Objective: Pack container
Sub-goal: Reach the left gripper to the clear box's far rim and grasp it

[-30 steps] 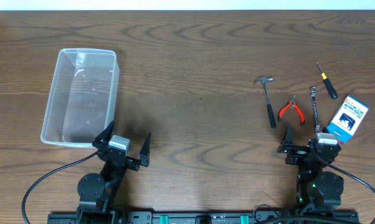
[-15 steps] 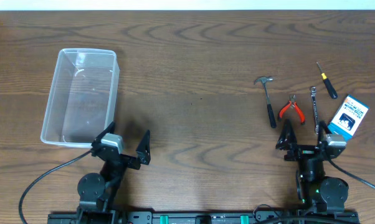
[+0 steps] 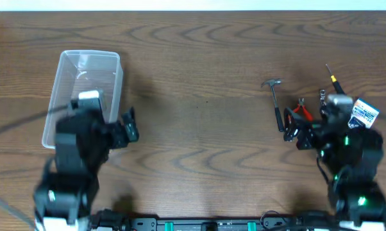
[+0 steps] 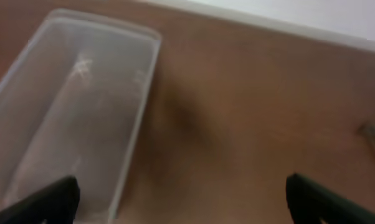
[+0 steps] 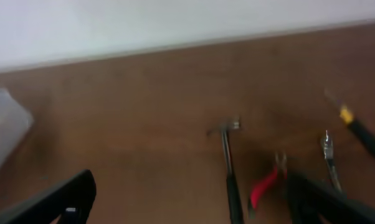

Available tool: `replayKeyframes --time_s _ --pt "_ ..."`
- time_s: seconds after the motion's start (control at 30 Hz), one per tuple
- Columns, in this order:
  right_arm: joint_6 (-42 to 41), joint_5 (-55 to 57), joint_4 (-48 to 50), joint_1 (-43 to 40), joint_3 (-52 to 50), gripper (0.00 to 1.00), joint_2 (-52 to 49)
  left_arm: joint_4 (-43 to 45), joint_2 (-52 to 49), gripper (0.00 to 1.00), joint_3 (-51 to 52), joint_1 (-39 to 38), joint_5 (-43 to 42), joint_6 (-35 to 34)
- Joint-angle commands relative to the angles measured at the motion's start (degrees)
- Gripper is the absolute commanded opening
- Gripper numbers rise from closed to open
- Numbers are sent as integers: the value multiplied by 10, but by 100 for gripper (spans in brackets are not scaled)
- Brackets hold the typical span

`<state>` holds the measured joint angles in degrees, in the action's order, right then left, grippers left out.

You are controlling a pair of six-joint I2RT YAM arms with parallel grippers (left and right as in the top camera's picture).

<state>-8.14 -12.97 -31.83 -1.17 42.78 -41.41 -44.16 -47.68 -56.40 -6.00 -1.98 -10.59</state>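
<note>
The empty container has a thin rim that stands clear on its far side (image 3: 92, 52) (image 4: 105, 22), well beyond the container's near corner, so my left gripper will move outward over the container and onto that side next.
The clear plastic container (image 3: 84, 67) lies at the left of the table, empty; it fills the left of the left wrist view (image 4: 69, 106). My left gripper (image 3: 104, 119) is open and empty above the container's near right corner (image 4: 184, 202). A hammer (image 3: 277, 106), red-handled pliers (image 3: 302, 110), a wrench (image 3: 322, 96) and a yellow-and-black screwdriver (image 3: 333, 78) lie at the right. My right gripper (image 3: 315, 128) is open and empty over the tools' near ends (image 5: 190, 202). The right wrist view is blurred and shows the hammer (image 5: 228, 162), pliers (image 5: 265, 183), wrench (image 5: 329, 155) and screwdriver (image 5: 359, 130).
A small blue-and-white box (image 3: 365, 113) lies right of the tools, partly under the right arm. The brown wooden table (image 3: 199, 96) meets a white strip along its far edge. The container's corner shows at the left of the right wrist view (image 5: 4, 124).
Both arms have lifted and swung forward from the table's near edge. The left arm now covers the container's near end; the right arm covers the tools' near ends. Both grippers stay open.
</note>
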Motion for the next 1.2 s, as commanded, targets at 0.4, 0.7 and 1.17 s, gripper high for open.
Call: replayKeyframes --time_s 0.4,0.7,1.17 --pt "96 -61 -217 -7 246 74 -208 -330 -251 98 -336 2 -11 -1" --pt "95 -61 -220 -7 246 27 -208 -208 -273 53 -336 21 181 -33" --pt "95 -61 -252 -7 246 24 -208 -31 -503 6 -336 107 174 -80"
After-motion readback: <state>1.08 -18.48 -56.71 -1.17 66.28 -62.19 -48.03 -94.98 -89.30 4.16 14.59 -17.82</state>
